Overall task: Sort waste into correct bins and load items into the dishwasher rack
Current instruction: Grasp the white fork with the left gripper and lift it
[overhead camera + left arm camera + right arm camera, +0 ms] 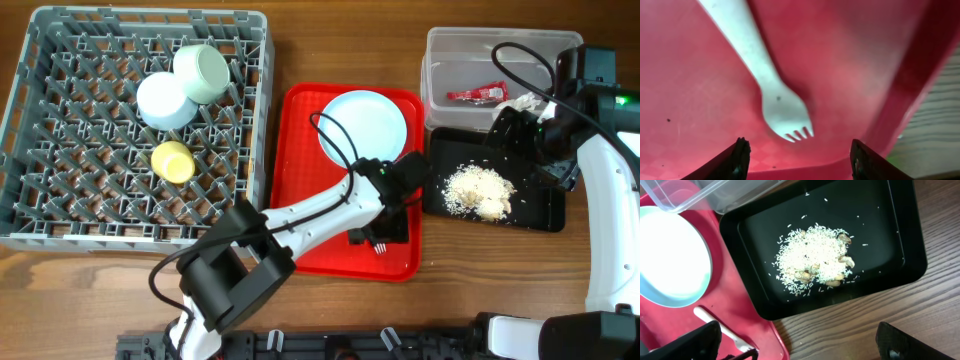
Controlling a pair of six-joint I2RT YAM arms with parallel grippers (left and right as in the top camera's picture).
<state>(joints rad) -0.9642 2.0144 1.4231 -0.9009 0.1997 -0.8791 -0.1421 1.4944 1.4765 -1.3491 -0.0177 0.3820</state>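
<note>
My left gripper comes down toward the red tray point(700, 100) next, onto the white fork's narrow neck point(769, 80) behind the tines, since the fork lies flat below my open fingers.
The white fork point(775, 95) lies on the red tray point(700, 100). My left gripper point(800, 160) is open just above it, with the tines between the fingertips, not touching. In the overhead view the left gripper point(385, 225) hovers at the tray's front right. The pale blue plate point(362, 125) sits on the tray. The grey rack point(60, 210) holds the mint-green bowl point(200, 72), light blue saucer point(165, 100) and yellow cup point(173, 161). My right gripper point(800, 347) is open and empty, held high over the black tray point(900, 245) with food scraps point(815, 255). The wooden stick is out of view.
The clear tub point(440, 60) at the back right holds the red wrapper point(478, 95) and white scrap point(520, 102). The black tray point(545, 210) lies right in front of it. Bare wooden table point(480, 280) shows in front of both trays.
</note>
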